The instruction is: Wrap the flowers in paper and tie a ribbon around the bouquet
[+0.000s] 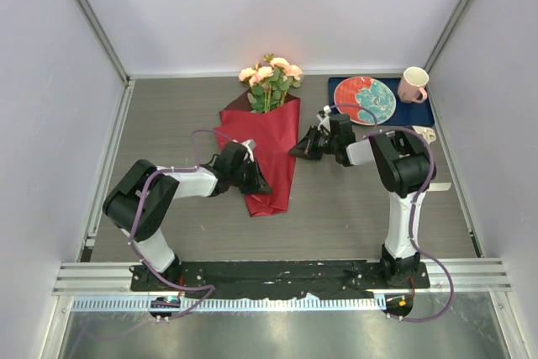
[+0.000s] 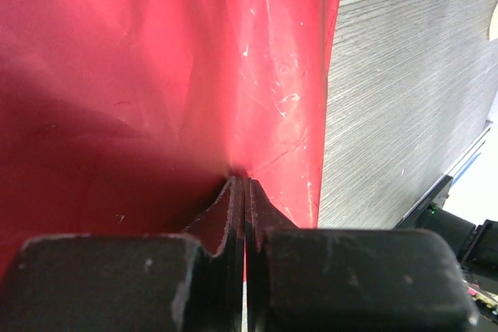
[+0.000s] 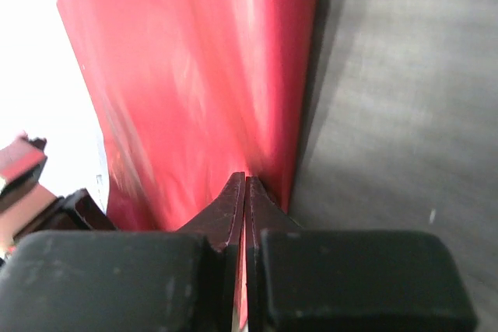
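Observation:
My right gripper will next slide outward along the paper's rounded edge until it reaches the paper's far corner by the flowers (image 1: 269, 75), and then it will open.
Peach-pink flowers (image 1: 269, 75) lie at the back of the table, their stems hidden inside the dark red paper (image 1: 271, 145). The paper is folded round them as a long cone pointing toward me: the bouquet. My left gripper (image 1: 256, 181) is at the cone's lower left edge, shut on a pinch of the paper (image 2: 156, 75), with red showing in the slit between its jaws (image 2: 245, 180). From the right, my right gripper (image 1: 297, 150) is at the paper's right edge (image 3: 194, 75), shut on nothing, its tips (image 3: 246, 177) pressed together. A cream bit, probably the ribbon (image 1: 425, 133), lies right of the right arm.
A red and teal plate (image 1: 365, 98) sits on a dark blue mat (image 1: 420, 114) at the back right, and a pink mug (image 1: 413, 84) stands on the mat's far corner. Grey walls close in the table on three sides.

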`<state>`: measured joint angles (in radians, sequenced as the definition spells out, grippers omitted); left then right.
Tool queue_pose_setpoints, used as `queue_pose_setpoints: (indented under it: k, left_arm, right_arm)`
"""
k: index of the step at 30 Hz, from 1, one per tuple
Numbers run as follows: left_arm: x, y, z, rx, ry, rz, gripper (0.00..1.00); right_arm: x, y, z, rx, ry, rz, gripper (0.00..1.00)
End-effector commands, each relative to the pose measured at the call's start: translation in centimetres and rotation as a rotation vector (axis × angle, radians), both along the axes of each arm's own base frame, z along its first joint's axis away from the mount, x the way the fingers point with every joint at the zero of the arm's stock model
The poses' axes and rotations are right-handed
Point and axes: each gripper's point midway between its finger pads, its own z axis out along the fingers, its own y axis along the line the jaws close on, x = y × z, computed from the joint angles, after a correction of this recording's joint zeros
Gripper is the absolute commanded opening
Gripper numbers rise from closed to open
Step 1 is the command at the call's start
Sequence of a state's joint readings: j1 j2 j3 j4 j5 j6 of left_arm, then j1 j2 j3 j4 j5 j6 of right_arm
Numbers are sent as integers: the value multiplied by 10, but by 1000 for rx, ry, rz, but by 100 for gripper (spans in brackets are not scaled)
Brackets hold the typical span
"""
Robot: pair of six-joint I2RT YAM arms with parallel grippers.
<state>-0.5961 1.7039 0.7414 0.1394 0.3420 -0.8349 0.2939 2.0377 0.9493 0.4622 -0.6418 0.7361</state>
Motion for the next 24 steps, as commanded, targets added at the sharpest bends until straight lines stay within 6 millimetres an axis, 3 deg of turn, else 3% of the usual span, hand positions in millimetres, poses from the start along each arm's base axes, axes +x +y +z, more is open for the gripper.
queue_pose_setpoints:
  k: [1, 7, 12, 24]
  left_arm:
    - [-14, 20, -34, 94, 61, 25, 0]
    - [-20, 23, -35, 89, 65, 28, 0]
    - [-21, 21, -34, 73, 70, 27, 0]
    - [-23, 17, -30, 52, 77, 20, 0]
  right_arm:
    - [39, -9, -16, -52, -4, -83, 0]
    - [72, -39, -34, -64, 69, -227, 0]
    - [87, -55, -51, -128, 115, -297, 0]
    - [152, -87, -59, -195, 123, -432, 0]
